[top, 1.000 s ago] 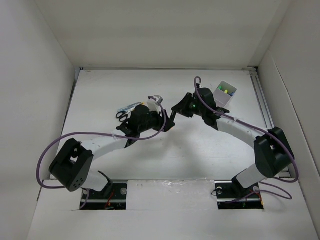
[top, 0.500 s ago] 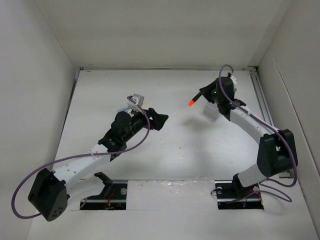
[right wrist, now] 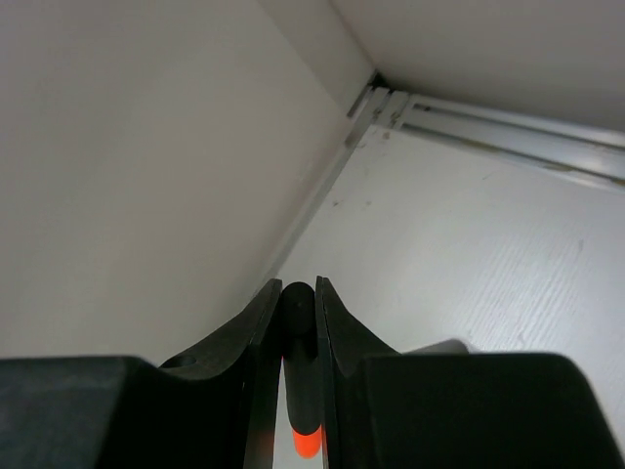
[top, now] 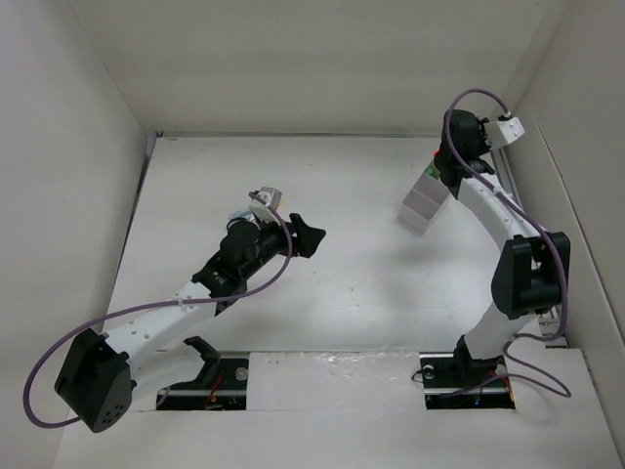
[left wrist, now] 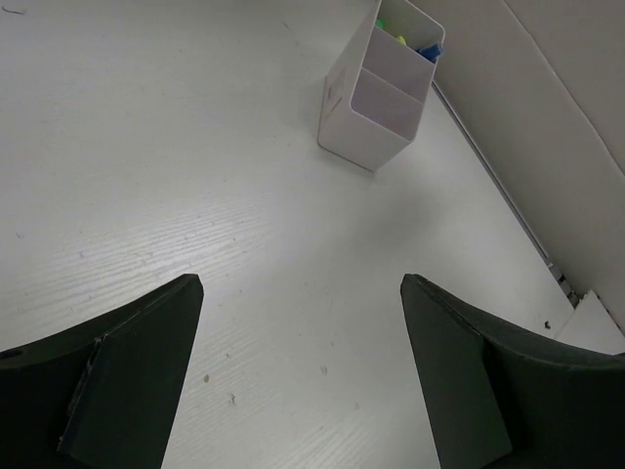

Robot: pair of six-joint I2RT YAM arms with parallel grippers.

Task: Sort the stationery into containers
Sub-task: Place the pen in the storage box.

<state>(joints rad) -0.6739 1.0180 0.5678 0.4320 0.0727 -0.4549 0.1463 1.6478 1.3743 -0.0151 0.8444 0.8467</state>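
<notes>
My right gripper needs to go left in the top view next, over the box's far section (top: 431, 173) where green and yellow tips stand, and let go of the marker.
The white three-compartment box (top: 420, 207) stands at the back right of the table. In the left wrist view (left wrist: 363, 107) its far compartment holds a green tip (left wrist: 379, 24), a yellow tip (left wrist: 399, 39) and a blue piece (left wrist: 430, 50); the near compartment looks empty. My right gripper (top: 444, 172) hangs just over the box's far end, shut on the orange-and-black marker (right wrist: 299, 376), orange end down. My left gripper (top: 309, 236) is open and empty at mid table, its jaws wide apart (left wrist: 301, 285). A bluish item (top: 238, 214) peeks out beside the left arm. The scissors are hidden.
White walls close in the table on the left, back and right. A metal rail (top: 510, 191) runs along the right edge, close to the right arm. The right wrist view shows the back corner rail (right wrist: 469, 117).
My right arm has swung back and to the right with the marker, from mid table to above the box. My left arm drew back left a second ago and has since stayed.
</notes>
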